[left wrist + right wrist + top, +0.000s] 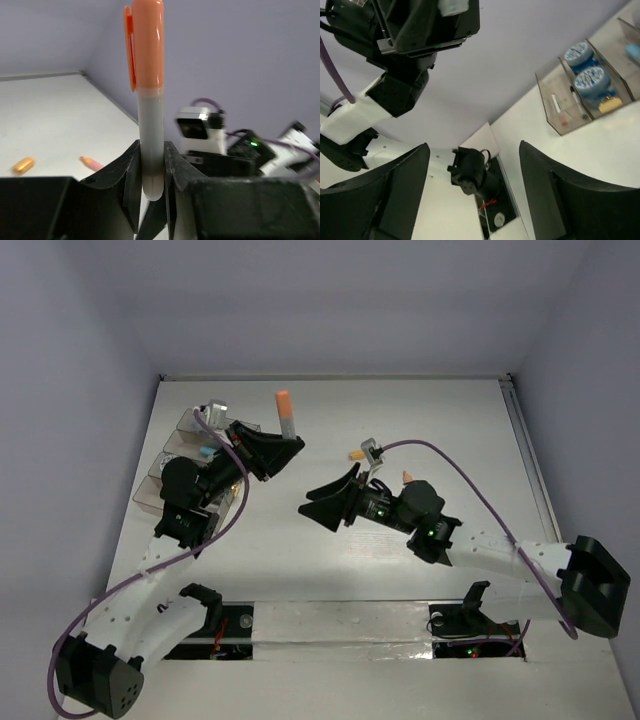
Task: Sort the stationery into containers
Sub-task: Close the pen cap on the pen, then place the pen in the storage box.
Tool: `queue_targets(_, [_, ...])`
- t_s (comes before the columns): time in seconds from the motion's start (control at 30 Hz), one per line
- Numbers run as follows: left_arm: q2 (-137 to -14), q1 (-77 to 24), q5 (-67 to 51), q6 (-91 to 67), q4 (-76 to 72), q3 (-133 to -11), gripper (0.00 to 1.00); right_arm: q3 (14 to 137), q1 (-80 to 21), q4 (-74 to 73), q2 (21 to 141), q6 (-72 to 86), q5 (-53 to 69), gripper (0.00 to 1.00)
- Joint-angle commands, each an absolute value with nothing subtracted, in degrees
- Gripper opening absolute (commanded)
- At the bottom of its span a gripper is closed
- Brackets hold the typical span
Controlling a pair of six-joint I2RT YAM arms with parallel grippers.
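My left gripper swings to the blue marker's container [195, 445], below it and to its left in the top view, next. It then tilts down and releases, keeping markers together.
An orange-capped marker [285, 410] with a grey barrel [151, 135] stands upright in my left gripper [287, 447], which is shut on its lower end [151, 155] above the table. The clear containers [180, 455] lie just left of that gripper. In the right wrist view, one bin [585, 90] holds two blue-topped tubs [591, 78] and the bin beside it holds thin pens. My right gripper [328, 492] hangs mid-table with its jaws wide open and nothing between them [472, 147]. A short orange piece [355, 455] and an orange-pink pen [407, 477] lie on the table near the right arm.
The left arm's wrist [405, 45] fills the upper left of the right wrist view. The left wrist camera [200, 129] sits close behind the held marker. The white table [450, 420] is walled by lilac panels, with a rail along its right edge [525, 450].
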State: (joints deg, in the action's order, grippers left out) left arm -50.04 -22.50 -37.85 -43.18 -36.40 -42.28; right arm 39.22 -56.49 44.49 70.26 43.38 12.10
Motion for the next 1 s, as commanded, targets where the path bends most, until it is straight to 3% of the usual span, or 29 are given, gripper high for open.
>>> queue_targets(0.0, [-45.72,-22.5,-20.77,-37.73,-33.69,-38.76,0.0,37.98,-56.25,40.96,62.77,41.84,9.68,0.81])
queue_targets(0.17, [-44.82,-22.5,-1.1,-36.03,-25.07,-36.65,0.0,36.21,-56.25,34.31,59.5,37.37,7.3,0.83])
queue_targets(0.33, [-52.72,-16.1,8.42,-38.05,-22.33,-36.3,0.0,32.97,-55.73,26.83,59.24,34.9,4.23,0.84])
queue_targets(0.53, [-61.78,-4.49,7.64,-45.08,-26.45,-33.05,0.0,31.64,-53.44,19.26,59.5,34.1,2.98,0.85])
queue_targets(0.97, [-80.67,2.2,8.17,-50.01,-25.14,-43.32,0.0,31.99,-51.86,16.17,61.0,31.73,7.03,0.85])
